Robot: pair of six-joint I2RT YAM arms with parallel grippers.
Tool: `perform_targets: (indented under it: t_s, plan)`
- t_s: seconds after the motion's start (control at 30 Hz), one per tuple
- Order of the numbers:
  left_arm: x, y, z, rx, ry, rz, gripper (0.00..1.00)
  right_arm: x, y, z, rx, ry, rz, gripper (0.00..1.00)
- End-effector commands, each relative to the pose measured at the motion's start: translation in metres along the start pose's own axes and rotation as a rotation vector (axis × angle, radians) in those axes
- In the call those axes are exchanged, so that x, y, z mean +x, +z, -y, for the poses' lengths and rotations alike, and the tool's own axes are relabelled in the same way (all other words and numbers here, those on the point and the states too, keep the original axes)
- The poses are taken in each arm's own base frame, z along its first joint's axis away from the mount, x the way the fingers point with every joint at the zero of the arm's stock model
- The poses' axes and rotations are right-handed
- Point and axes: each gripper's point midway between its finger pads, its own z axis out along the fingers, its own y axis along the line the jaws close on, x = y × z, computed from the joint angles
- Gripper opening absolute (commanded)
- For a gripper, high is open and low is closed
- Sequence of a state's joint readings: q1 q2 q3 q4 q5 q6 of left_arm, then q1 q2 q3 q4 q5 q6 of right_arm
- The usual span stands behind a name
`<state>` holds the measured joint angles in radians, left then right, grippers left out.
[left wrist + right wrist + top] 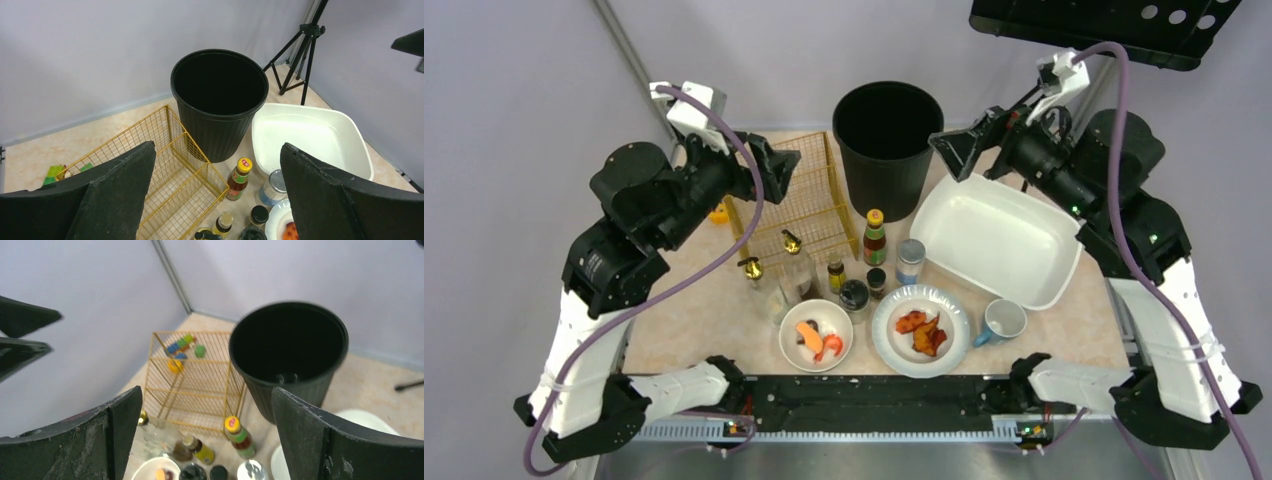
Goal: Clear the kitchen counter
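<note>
The gold stopper nearer the black bin point(143, 418) stands up uncovered, so I will move my right gripper back, down and to the left in the top view around it.
The beige kitchen counter point(694, 300) carries a bowl of food point(816, 335), a plate of food point(921, 330), a blue mug point(1002, 322), a yellow-capped sauce bottle point(875, 237), a silver-lidded jar point(910, 260) and several small bottles point(836, 273). My left gripper point(774, 172) hangs open and empty above the yellow wire basket point(799, 205). My right gripper point(954, 152) hangs open and empty above the far corner of the white tub point(994, 240). In the left wrist view the gripper point(217, 146) is open, and the right wrist view shows the right gripper point(206, 390) open too.
A tall black bin point(884, 140) stands at the back between basket and tub. Two glass bottles with gold stoppers point(792, 250) stand before the basket. Small coloured items point(182, 346) lie to the left of the basket. A black rail point(874, 395) runs along the near edge.
</note>
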<state>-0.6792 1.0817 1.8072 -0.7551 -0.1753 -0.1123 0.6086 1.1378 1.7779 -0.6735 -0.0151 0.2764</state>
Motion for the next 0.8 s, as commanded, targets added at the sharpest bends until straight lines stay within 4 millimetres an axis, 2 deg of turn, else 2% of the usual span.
perform_targets:
  t_s: [0.0,0.17,0.37,0.5,0.6,0.7,0.77]
  plan:
    - [0.001,0.004,0.002,-0.001,-0.024,-0.013,0.99,-0.019,0.001,-0.028,-0.155,-0.03,0.092,0.99]
    - [0.007,-0.003,-0.009,-0.062,-0.057,-0.025,0.99,-0.005,0.004,-0.046,-0.265,-0.012,0.04,0.99]
    - [0.032,-0.006,-0.032,-0.229,-0.152,-0.11,0.99,0.027,0.029,-0.054,-0.282,0.0,-0.052,0.99]
    - [0.047,-0.013,-0.046,-0.329,-0.19,-0.157,0.99,0.064,0.054,-0.064,-0.276,-0.036,-0.149,0.99]
    - [0.049,-0.022,-0.056,-0.382,-0.2,-0.139,0.99,0.094,0.067,-0.086,-0.332,-0.078,-0.224,0.99]
    - [0.056,-0.032,-0.062,-0.393,-0.155,-0.154,0.99,0.123,0.073,-0.107,-0.383,-0.112,-0.282,0.99]
    - [0.067,-0.035,-0.067,-0.419,-0.122,-0.197,0.99,0.14,0.073,-0.122,-0.418,-0.134,-0.308,0.98]
